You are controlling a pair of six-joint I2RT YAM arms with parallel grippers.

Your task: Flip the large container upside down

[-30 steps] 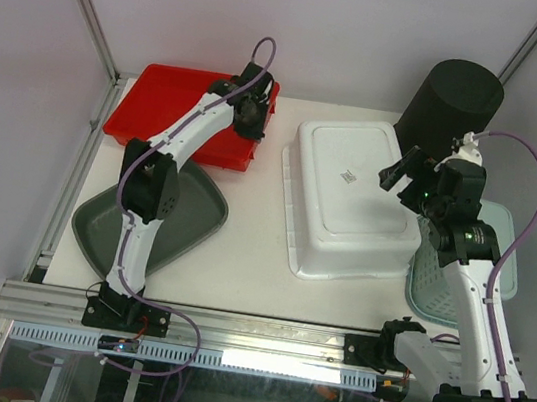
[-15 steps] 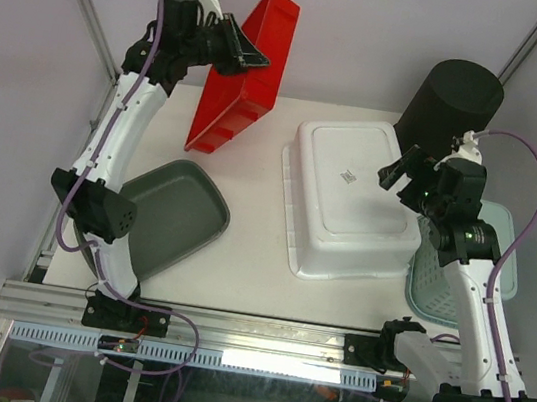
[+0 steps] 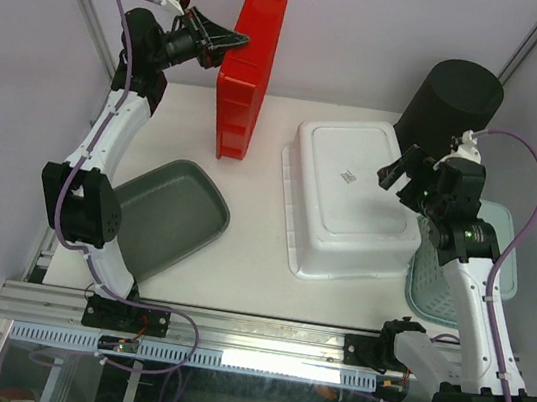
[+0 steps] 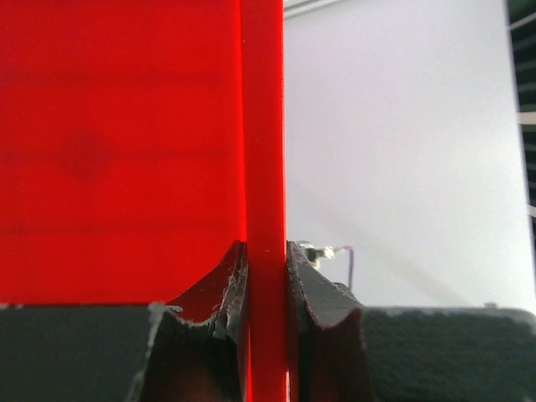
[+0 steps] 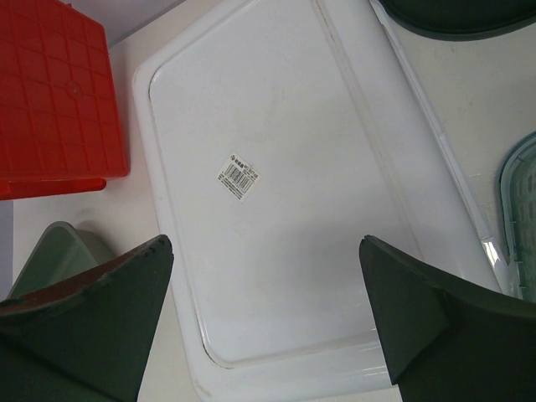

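I need to move my left gripper to the left in the top view and down toward the bare tabletop to release, because the red tray (image 3: 247, 76) is standing on its edge.
The large white tub (image 3: 350, 198) lies bottom up on the table, its flat base with a small sticker facing up; it also fills the right wrist view (image 5: 285, 184). My right gripper (image 3: 398, 168) is open and empty, hovering over the tub's right side with its jaws wide apart (image 5: 264, 243). My left gripper (image 3: 234, 42) is shut on the rim of the red tray (image 3: 247, 76), which is held up on its edge at the back left. In the left wrist view both jaws (image 4: 264, 251) pinch the red wall (image 4: 117, 126).
A tall round black bucket (image 3: 450, 102) stands behind the tub at the back right. A grey-green tray (image 3: 160, 215) lies at the front left. A teal basket (image 3: 501, 266) sits right of the tub, under my right arm.
My left arm has lifted the red tray from lying flat to standing nearly vertical, and swung up and to the left. The right arm and the white tub have not moved.
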